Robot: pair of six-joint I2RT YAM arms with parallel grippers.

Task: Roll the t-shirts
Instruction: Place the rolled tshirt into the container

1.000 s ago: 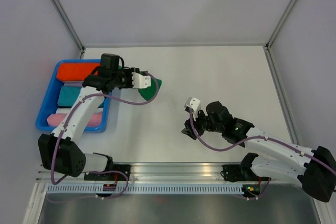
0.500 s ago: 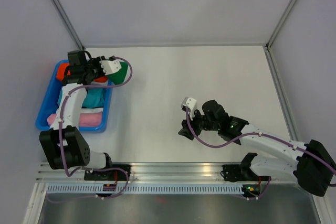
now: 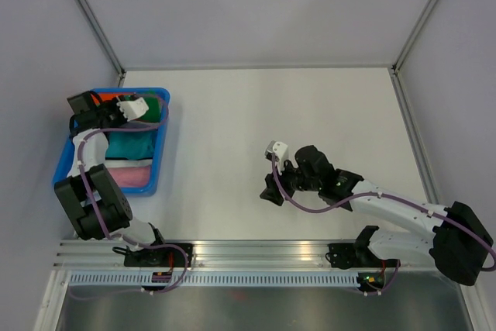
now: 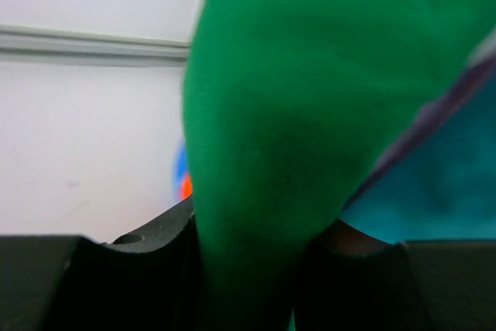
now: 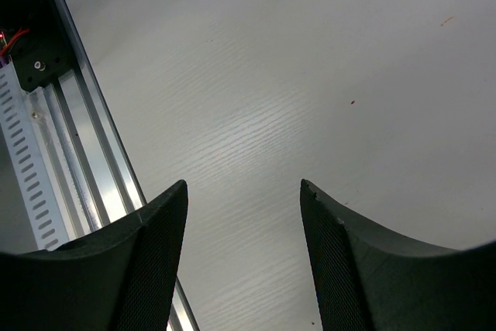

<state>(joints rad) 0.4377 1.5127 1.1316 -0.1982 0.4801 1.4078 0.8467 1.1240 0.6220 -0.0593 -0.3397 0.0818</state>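
My left gripper should next move back and down toward the far edge of the teal bundle and let go, because the green t-shirt still overlaps the orange-red bundle.
The green t-shirt is a rolled bundle held over the far end of the blue bin. My left gripper is shut on the green t-shirt, which fills the left wrist view between the two black fingers. My right gripper is open and empty, low over the bare white table near the middle; its two black fingers frame bare tabletop.
The blue bin holds an orange-red bundle, a teal bundle and a pink bundle. A metal rail runs along the table's near edge. Grey walls close in the back and sides.
My left gripper has carried the green t-shirt left, from the table beside the bin to over the bin's far end. My right gripper has drifted slightly left.
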